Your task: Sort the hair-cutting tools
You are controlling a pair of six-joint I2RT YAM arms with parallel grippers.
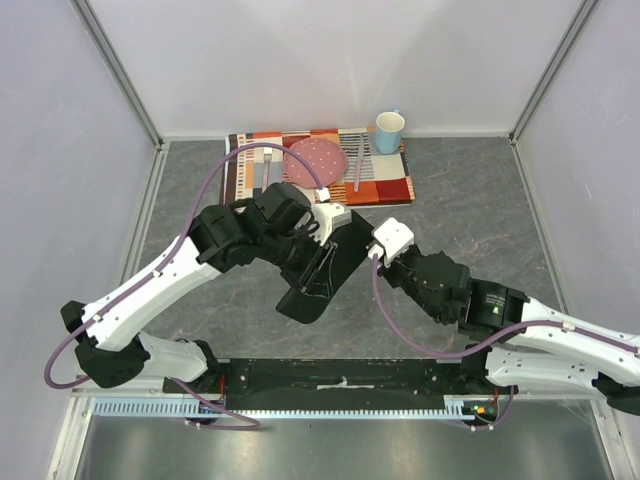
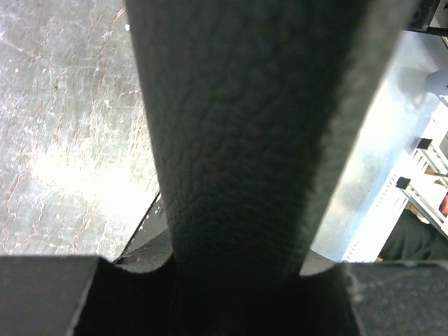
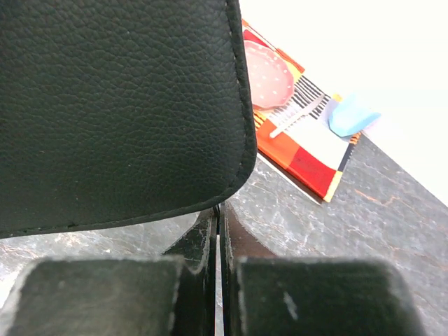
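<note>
The case [image 1: 318, 272] still hangs tilted in the air, so my left gripper will next lower toward the clear tabletop below it and release the case there.
The flat black zip case [image 1: 318, 272] is held tilted above the table's middle, between both arms. My left gripper [image 1: 338, 238] is shut on the leathery black body of the case [image 2: 231, 140], which fills the left wrist view between the fingers [image 2: 49, 294]. My right gripper [image 1: 366, 252] is shut; its fingertips [image 3: 210, 234] nearly touch and pinch something thin and dark at the lower rim of the case [image 3: 112, 105]. The scissors, hair clips and comb are hidden; only faint thin lines show on the case in the top view.
A striped placemat [image 1: 390, 188] lies at the back with a pink plate [image 1: 314, 160], a fork [image 1: 267, 168], a knife [image 1: 357, 165] and a blue cup [image 1: 389, 131]; it also shows in the right wrist view [image 3: 308, 150]. Grey marbled table [image 1: 480, 230] lies all round.
</note>
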